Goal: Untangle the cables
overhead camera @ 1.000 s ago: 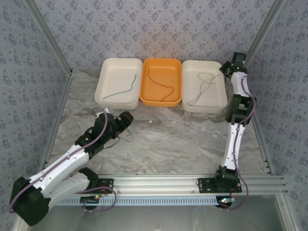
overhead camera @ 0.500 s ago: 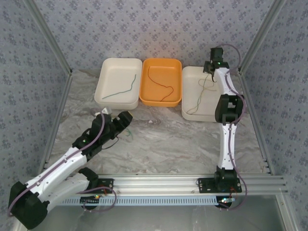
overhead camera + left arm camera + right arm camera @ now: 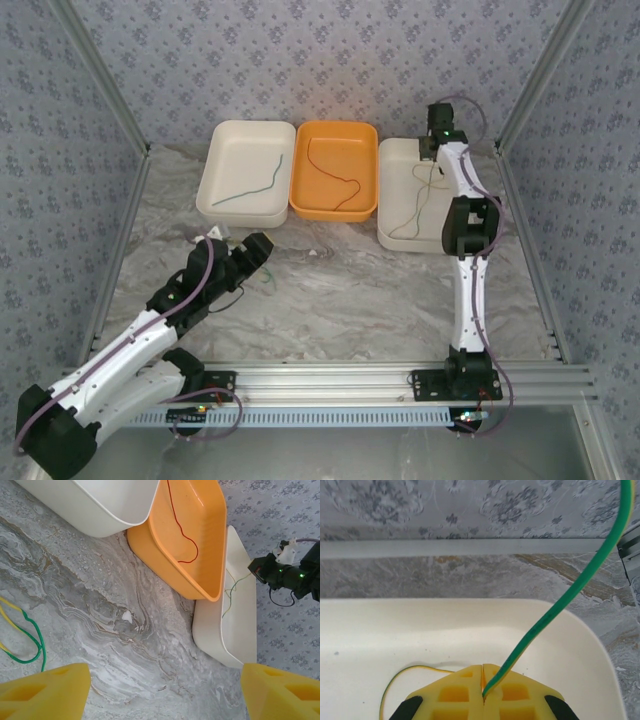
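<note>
The green-and-yellow cable goes down, back and toward the orange tray point(image 3: 335, 127) next. My right gripper releases it over the white tray's bottom, since that lies below and back from it.
My right gripper point(image 3: 483, 692) is shut on a green-and-yellow cable point(image 3: 560, 610), which rises from the closed jaws toward the upper right. It hangs over the back of the right white tray point(image 3: 400, 236), where the rest of this thin cable point(image 3: 418, 195) trails down the tray floor. A dark green cable point(image 3: 250, 186) lies in the left white tray point(image 3: 225, 140). A dark red cable point(image 3: 336, 176) lies in the orange tray point(image 3: 335, 127). My left gripper point(image 3: 165, 695) stands open well above the marble. Green and yellow cables point(image 3: 27, 635) lie on the table just in front of it.
The three trays stand side by side along the back of the marble table point(image 3: 350, 290). Metal frame posts and patterned walls close in both sides. The right arm point(image 3: 470, 270) stretches straight up the right side. A small white speck point(image 3: 126, 615) lies on the table.
The right arm has swung left from the tray's far right corner to over its back edge, drawing the held cable along. The left arm has barely shifted.
</note>
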Motion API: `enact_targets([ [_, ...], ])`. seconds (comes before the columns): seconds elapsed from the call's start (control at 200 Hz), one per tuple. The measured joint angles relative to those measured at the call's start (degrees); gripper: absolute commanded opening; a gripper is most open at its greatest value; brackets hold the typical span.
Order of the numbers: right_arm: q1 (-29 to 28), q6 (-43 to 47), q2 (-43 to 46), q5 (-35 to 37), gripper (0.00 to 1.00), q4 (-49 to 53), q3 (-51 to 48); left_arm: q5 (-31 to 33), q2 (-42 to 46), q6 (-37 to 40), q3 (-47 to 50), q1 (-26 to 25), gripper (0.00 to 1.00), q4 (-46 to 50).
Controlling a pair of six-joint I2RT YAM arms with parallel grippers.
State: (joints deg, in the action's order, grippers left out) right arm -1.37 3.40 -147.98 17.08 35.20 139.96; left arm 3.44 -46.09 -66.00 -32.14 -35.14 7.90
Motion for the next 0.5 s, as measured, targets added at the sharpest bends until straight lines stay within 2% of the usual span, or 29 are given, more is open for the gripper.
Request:
enact_targets([
  [0.23,-1.86,3.34,-5.22,2.56,0.0,2.4,1.29,0.02,-0.11,-0.02,0.37,0.0,0.79,0.0],
  [0.5,-3.43,6.58,-6.86,5.27,0.0,5.6,4.04,0.0,-0.2,-0.02,0.37,0.0,0.79,-0.02],
])
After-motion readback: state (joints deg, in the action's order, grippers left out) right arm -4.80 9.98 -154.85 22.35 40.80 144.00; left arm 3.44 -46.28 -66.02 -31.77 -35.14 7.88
